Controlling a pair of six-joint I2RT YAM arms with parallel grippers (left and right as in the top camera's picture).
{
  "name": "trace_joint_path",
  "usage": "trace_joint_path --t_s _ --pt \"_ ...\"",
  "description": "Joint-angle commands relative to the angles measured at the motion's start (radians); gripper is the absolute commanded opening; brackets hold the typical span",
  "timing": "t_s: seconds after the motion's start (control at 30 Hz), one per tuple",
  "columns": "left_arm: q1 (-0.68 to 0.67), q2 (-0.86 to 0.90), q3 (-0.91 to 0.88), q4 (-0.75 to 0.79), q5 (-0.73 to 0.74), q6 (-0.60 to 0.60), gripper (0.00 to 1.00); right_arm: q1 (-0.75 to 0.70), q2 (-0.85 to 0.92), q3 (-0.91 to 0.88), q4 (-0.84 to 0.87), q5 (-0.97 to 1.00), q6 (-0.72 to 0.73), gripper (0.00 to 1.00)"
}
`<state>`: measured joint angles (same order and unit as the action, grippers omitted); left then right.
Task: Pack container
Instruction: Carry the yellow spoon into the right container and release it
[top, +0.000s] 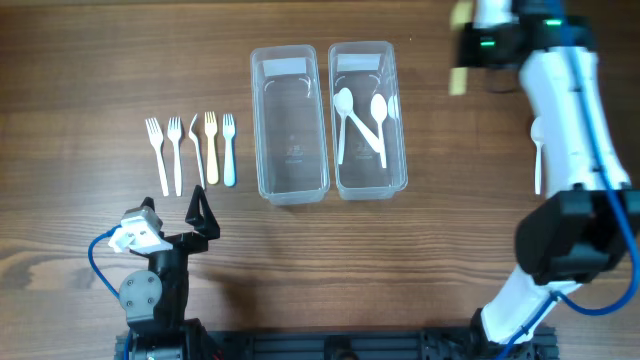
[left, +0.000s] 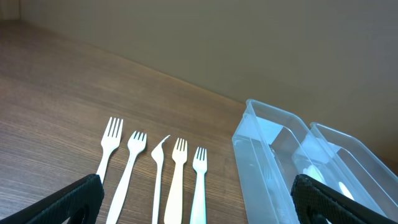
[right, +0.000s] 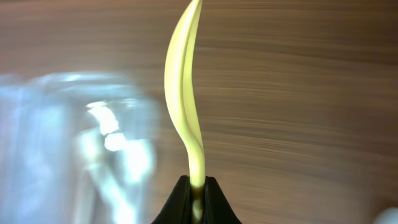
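Next, my right gripper moves to the left in the overhead view, over the container's white spoons, and releases the yellow utensil (right: 184, 93), since its curved bowl matches theirs.
Two clear containers stand side by side. The left container (top: 292, 140) is empty. The right container (top: 400, 150) holds three white spoons (top: 362, 122). Several plastic forks (top: 190, 150) lie in a row to the left and also show in the left wrist view (left: 158, 174). My right gripper (top: 478, 45) is raised at the far right, just right of the right container. It is shut on a pale yellow utensil (right: 184, 93), seen edge-on. My left gripper (top: 200, 215) is open and empty, just in front of the forks.
A white spoon (top: 537, 150) lies on the table at the right, partly hidden by my right arm. Both containers show in the left wrist view (left: 267, 155), to the right of the forks. A container shows blurred at the left of the right wrist view (right: 74, 149).
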<state>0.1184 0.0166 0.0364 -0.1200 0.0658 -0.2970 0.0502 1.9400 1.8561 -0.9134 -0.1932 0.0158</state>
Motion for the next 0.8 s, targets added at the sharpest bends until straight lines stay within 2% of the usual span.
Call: trace_joint_path --t_s 0.0,0.13,0.23,0.33,0.63,0.67,0.73,0.77 --pt "-0.004 -0.003 -0.008 0.001 0.008 0.013 1.0 0.187 0.008 -0.007 -0.013 0.014 0.047 0.04" --pt "-0.004 -0.003 -0.008 0.001 0.008 0.013 1.0 0.346 0.037 -0.018 -0.027 0.223 0.055 0.04" --pt "-0.004 -0.003 -0.008 0.001 0.008 0.013 1.0 0.402 0.077 -0.019 -0.031 0.285 0.079 0.04" --pt "-0.004 -0.003 -0.008 0.001 0.008 0.013 1.0 0.41 0.115 -0.019 -0.032 0.283 0.123 0.04" --pt "-0.004 -0.003 -0.008 0.001 0.008 0.013 1.0 0.404 0.167 -0.019 -0.029 0.283 0.114 0.04" --pt "-0.004 -0.003 -0.008 0.001 0.008 0.013 1.0 0.404 0.174 -0.019 -0.027 0.283 0.115 0.13" --pt "-0.004 -0.003 -0.008 0.001 0.008 0.013 1.0 0.404 0.178 -0.019 -0.026 0.283 0.114 0.38" --pt "-0.004 -0.003 -0.008 0.001 0.008 0.013 1.0 0.403 0.178 -0.019 -0.023 0.286 0.109 0.58"
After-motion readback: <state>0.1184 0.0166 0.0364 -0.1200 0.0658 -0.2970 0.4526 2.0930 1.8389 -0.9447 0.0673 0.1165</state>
